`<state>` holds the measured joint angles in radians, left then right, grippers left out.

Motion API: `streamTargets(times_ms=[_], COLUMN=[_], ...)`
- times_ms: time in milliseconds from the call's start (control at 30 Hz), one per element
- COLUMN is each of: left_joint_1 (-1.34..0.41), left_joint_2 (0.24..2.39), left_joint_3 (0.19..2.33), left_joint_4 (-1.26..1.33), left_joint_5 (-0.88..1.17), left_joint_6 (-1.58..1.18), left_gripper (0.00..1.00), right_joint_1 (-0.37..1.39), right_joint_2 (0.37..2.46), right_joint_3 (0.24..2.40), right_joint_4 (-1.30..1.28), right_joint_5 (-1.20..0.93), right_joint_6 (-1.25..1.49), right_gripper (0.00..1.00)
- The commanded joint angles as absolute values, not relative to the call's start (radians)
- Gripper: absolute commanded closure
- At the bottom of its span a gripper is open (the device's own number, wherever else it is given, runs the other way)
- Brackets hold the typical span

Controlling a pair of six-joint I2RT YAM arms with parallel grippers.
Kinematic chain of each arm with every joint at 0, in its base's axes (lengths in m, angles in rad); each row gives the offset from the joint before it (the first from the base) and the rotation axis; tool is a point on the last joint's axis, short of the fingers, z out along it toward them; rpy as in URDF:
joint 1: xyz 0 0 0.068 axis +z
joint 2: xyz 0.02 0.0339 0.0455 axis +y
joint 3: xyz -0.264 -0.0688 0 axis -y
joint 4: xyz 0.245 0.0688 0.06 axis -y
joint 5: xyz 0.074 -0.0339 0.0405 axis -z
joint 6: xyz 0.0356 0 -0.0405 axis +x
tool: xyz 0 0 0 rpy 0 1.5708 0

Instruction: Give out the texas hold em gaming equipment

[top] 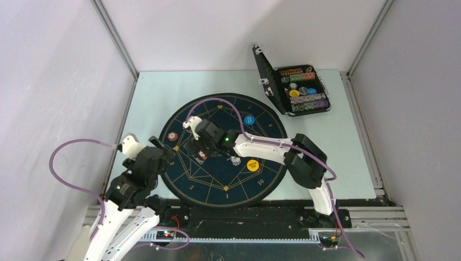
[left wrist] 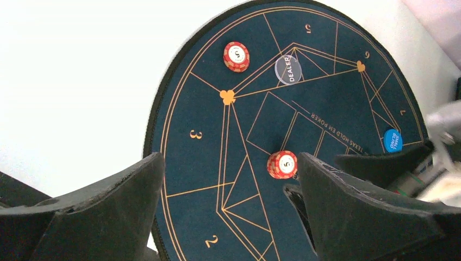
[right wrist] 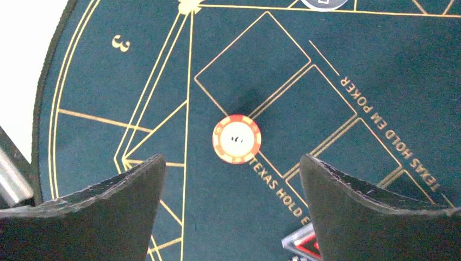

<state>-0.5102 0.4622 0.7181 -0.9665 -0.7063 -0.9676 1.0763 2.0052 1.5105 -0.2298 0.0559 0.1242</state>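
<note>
My right gripper should lower its spread fingers to either side of the red chip stack by the mat's middle and close, because the stack lies below it.
On the round dark-blue mat [top: 217, 187] lie a blue disc [top: 249, 120], a yellow disc [top: 253, 165] and a red chip stack [top: 172, 136] near the left rim. A second red chip stack [right wrist: 236, 139] sits by the mat's middle, just ahead of my right gripper [right wrist: 231, 212], which is open and holds nothing. My left gripper [left wrist: 231, 217] hovers over the mat's left edge, open and empty, with that same stack [left wrist: 282, 164] close to its right finger. A clear dealer disc [left wrist: 288, 69] lies farther on. The corner of a red card deck [right wrist: 304, 247] peeks out beside my right finger. A corner of a red card deck shows.
The black hinged case [top: 299, 87] stands open at the back right, holding rows of chips and discs. My right arm [top: 272, 148] stretches across the mat from the right. Grey walls close in the table on three sides.
</note>
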Motion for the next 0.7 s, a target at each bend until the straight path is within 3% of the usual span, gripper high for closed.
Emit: streamTargets(times_ms=[0,667], left_joint_1=[-0.511,-0.511], left_joint_2=[0.468,0.499], left_joint_3=[0.716,0.696], left_joint_4=[-0.923,-0.870], left_joint_5=[-0.746,-0.688], left_joint_6=[-0.990,-0.949], left_gripper=[0.02,0.02], right_joint_1=[1.077,1.086], right_joint_2=[2.105,2.281], right_joint_3=[1.661,1.788], right_joint_4=[-0.319,-0.365], right_joint_5=[0.082,0.177], right_joint_6=[0.192,0.282], right_gripper=[0.06,0.33])
